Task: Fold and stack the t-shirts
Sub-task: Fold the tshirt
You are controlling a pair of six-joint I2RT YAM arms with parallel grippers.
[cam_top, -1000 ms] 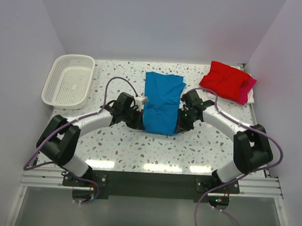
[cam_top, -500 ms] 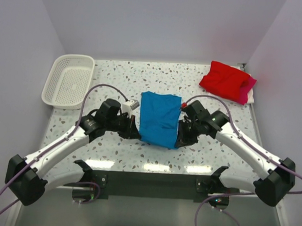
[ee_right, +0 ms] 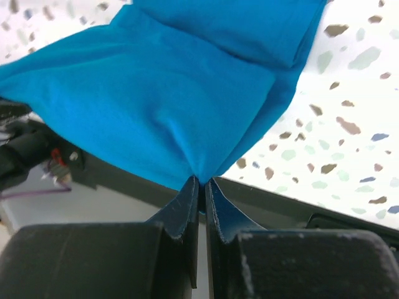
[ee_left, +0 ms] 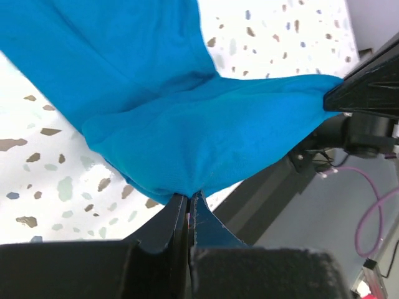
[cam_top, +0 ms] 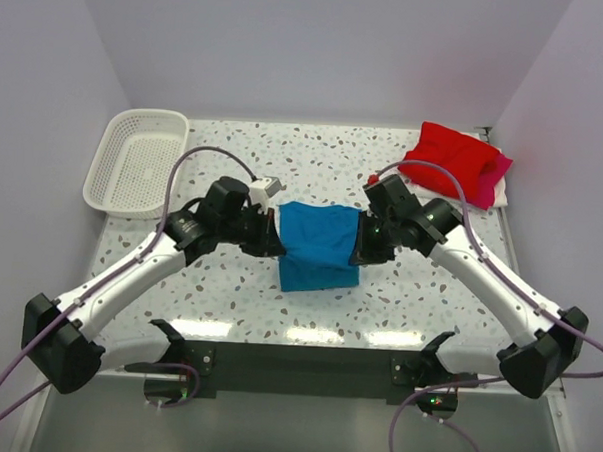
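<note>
Next, my right gripper carries the held edge outward and down to the blue t-shirt's far edge (cam_top: 346,210) and releases it there, since that far edge lies flat on the tabletop.
The bright blue t-shirt (cam_top: 319,245) hangs stretched between both grippers over the middle of the table, its lower part folding under. My left gripper (cam_top: 274,237) is shut on its left edge (ee_left: 187,194). On the opposite side my right gripper (cam_top: 361,244) is shut on the right edge (ee_right: 201,179). Blue cloth (ee_left: 206,124) fills about a third of the left wrist view, and the same cloth (ee_right: 156,93) spreads out from the jaws in the right wrist view. A folded red t-shirt (cam_top: 450,158) lies at the back right on top of a magenta-pink one (cam_top: 490,184).
A white mesh basket (cam_top: 136,162) stands at the back left corner. Speckled tabletop (cam_top: 228,293) shows in front of the shirt. Walls close the back and both sides.
Both grippers lifted the blue shirt's near edge and carried it toward the back, so the shirt now looks shorter and doubled over. The right jaws closed slightly tighter.
</note>
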